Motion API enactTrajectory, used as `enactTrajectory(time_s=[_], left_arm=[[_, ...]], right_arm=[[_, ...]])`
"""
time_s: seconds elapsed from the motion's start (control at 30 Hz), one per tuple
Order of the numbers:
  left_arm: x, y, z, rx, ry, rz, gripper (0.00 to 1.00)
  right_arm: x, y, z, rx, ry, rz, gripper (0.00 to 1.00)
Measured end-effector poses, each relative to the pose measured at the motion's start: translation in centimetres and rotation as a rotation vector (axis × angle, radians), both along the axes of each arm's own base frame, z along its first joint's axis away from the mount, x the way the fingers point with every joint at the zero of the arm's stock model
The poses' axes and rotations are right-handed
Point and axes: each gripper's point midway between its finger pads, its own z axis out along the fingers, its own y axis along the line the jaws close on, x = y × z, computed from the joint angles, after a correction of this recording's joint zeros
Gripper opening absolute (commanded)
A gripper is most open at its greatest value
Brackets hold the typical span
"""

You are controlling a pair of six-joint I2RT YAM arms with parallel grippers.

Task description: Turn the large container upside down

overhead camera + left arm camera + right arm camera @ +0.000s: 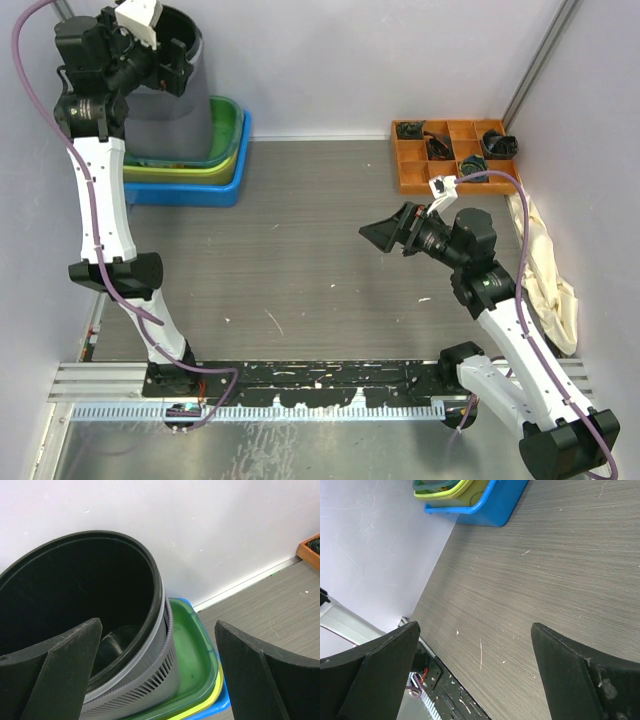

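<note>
The robot should next lower its left gripper over the container's rim (196,50) (146,634) beside the green tray's bare bottom and close it, because the container's rim is still below and beyond the gripper's spread fingers.
The large container (172,118) is a dark grey slotted bin with a black liner. It stands upright, open end up, in the green tray (226,128) at the far left corner. In the left wrist view its black rim (156,582) fills the left half. My left gripper (170,68) is open and raised near the container's top edge; in its wrist view (157,625) the right side of the rim shows through the gap between the spread fingers, but is still below and beyond them, without contact. My right gripper (385,232) is open and empty, hovering over the bare table at mid right, as its wrist view (475,626) shows.
The green tray nests in a yellow tray and a blue tray (195,190) against the back wall. An orange compartment box (452,158) with black parts sits at the back right. A cream cloth (545,272) lies along the right wall.
</note>
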Motion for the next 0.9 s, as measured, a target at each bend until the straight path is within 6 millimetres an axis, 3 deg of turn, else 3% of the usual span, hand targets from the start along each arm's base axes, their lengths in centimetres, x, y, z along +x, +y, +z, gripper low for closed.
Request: enactTrajectory(time_s=[0.23, 0.47, 0.53, 0.8, 0.83, 0.9], left_arm=[[1.9, 1.3, 1.0, 0.028, -0.059, 0.050, 0.95], [5.6, 2.8, -3.5, 0.064, 0.019, 0.107, 0.85], [6.2, 2.6, -3.9, 0.059, 0.017, 0.100, 0.80], [6.5, 3.2, -3.3, 0.084, -0.011, 0.130, 0.52], [6.5, 3.2, -3.3, 0.086, -0.013, 0.131, 0.45], [6.5, 3.2, -3.2, 0.088, -0.017, 0.132, 0.15]], right_arm=[[0.0, 0.0, -0.3, -0.002, 0.007, 0.000, 1.00], [0.0, 0.0, -0.3, -0.002, 0.007, 0.000, 1.00], [0.0, 0.0, -0.3, -0.002, 0.007, 0.000, 1.00], [0.0, 0.0, -0.2, 0.000, 0.002, 0.000, 1.00], [0.0, 0.0, -0.2, 0.000, 0.002, 0.000, 1.00], [0.0, 0.0, -0.3, 0.003, 0.005, 0.000, 1.00]])
